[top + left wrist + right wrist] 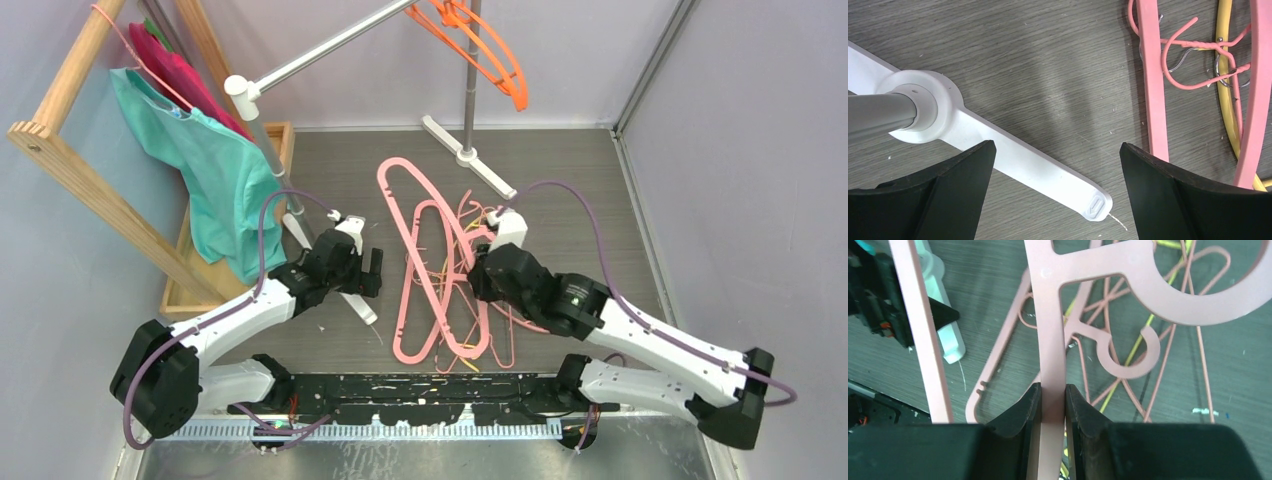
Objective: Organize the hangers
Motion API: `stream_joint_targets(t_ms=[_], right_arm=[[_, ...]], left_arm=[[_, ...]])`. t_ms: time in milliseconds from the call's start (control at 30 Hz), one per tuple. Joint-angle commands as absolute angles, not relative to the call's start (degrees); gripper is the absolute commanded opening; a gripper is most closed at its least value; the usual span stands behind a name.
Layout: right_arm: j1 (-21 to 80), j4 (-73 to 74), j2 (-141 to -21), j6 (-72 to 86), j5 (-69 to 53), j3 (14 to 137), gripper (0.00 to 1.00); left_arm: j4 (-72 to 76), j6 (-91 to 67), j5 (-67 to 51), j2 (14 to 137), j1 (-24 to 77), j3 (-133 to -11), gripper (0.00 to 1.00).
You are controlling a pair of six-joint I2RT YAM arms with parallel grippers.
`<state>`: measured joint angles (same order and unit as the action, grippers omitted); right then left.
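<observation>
Next, my right gripper carries the thick pink hanger up and outward, hook over the metal bar (330, 48) beside the orange hangers, and releases it where the metal bar is bare.
A tangle of hangers lies on the grey floor: thick pink ones (404, 318) with thin pink and yellow wire ones among them. My right gripper (1052, 395) is shut on the straight bar of a thick pink hanger (1050, 330), whose hook curves off to the upper right. In the top view this gripper (470, 276) sits at the pile's right side. Left of the pile, my left gripper (1057, 145) stands open over the rack's white foot (1048, 177), holding nothing. A thick pink hanger (1153, 90), a thin pink one (1198, 45) and a yellow one (1226, 100) lie to its right. Orange hangers (497, 62) hang on the metal rail (330, 48).
The rail's upright pole (470, 80) stands on a second white foot (470, 155) behind the pile. A wooden rack (90, 190) at the left carries a thin pink hanger with teal (225, 190) and magenta garments. Grey walls close in on the left, back and right.
</observation>
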<state>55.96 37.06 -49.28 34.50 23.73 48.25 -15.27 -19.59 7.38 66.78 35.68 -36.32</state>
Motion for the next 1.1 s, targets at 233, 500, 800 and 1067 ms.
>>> stream_joint_targets(t_ms=[233, 500, 800, 1067], right_arm=[[63.81, 34.16, -68.35, 19.37, 46.32, 73.92, 0.01], [63.81, 25.80, -75.90, 3.16, 57.82, 84.20, 0.01], [63.70, 10.23, -86.68, -17.27, 57.55, 97.82, 0.01], [61.41, 2.01, -95.84, -29.32, 55.61, 107.46, 0.01]], left_arm=[[-12.83, -20.66, 6.33, 65.65, 35.64, -36.01, 0.98], [-11.39, -21.27, 4.64, 66.44, 35.77, -35.06, 0.98], [-10.46, -21.62, 4.28, 66.81, 35.76, -35.49, 0.98], [-10.46, -21.62, 4.06, 66.45, 35.77, -35.20, 0.98]])
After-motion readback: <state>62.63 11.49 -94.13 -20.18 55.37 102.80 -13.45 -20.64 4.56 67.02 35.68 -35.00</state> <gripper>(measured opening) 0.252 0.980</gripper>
